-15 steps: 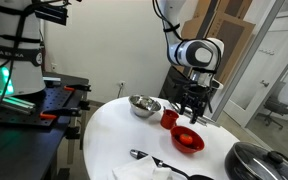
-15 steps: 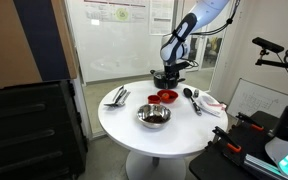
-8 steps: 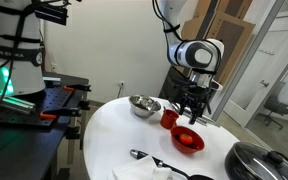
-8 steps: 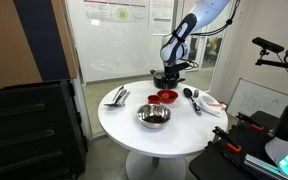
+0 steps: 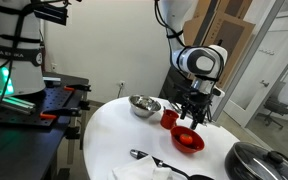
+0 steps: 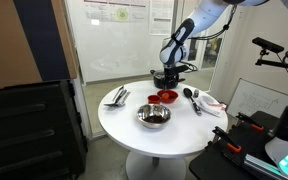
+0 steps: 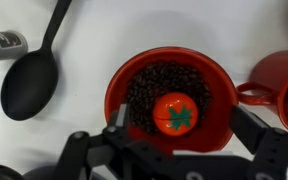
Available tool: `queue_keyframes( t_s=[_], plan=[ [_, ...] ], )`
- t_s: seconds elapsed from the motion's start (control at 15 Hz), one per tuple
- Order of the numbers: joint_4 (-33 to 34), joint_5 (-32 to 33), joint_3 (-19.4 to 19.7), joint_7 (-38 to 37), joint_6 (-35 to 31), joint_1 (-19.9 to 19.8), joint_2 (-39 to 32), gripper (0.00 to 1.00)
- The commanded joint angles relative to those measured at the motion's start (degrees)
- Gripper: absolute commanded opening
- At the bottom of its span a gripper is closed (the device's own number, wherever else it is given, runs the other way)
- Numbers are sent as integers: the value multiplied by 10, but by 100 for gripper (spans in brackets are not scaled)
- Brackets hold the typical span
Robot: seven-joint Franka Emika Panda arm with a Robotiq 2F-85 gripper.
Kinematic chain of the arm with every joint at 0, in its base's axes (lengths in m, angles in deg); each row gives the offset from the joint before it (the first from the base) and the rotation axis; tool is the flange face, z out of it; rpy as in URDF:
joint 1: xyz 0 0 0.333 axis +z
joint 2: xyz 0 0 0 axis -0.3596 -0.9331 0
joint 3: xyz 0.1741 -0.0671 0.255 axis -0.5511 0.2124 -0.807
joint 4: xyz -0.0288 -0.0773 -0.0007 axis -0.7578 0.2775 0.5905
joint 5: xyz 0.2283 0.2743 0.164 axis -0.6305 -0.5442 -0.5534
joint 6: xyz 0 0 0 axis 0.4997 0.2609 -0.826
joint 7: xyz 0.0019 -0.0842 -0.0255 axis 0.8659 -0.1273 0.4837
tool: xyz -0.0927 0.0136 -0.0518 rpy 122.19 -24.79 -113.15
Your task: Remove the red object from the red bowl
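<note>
The red object [image 7: 175, 114] sits below the gap between my open fingers, so my gripper comes down into the red bowl [image 7: 119, 80] next and closes on the red object's round sides.
The red object [image 7: 173, 113] is a small round red-orange tomato shape with a green star top. It lies in the red bowl [image 7: 119, 80], on a dark speckled filling. The bowl also shows in both exterior views [image 5: 187, 141] [image 6: 165, 97] on the white round table. My gripper [image 7: 182, 134] is open and hangs straight above the bowl, one finger on each side of the red object, not touching it. In an exterior view the gripper [image 5: 193, 116] is just over the bowl.
A red cup [image 7: 285, 90] stands right beside the bowl. A black ladle [image 7: 29, 78] lies on the table [image 7: 84, 30]. A silver metal bowl [image 5: 144, 105] stands further off. A dark pan with lid [image 5: 259, 162] and utensils [image 6: 117, 96] sit near the table edges.
My gripper has come down a little toward the red bowl. The bowl and the red object have not moved.
</note>
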Motion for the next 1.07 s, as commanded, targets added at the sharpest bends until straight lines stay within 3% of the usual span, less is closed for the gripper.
queue_keyframes(
  t_s=[0.0,1.0],
  plan=[
    [53,-14,-5,11,6,-4,-39,100],
    [225,-20,1,-4,74,2,-171,100]
  ],
)
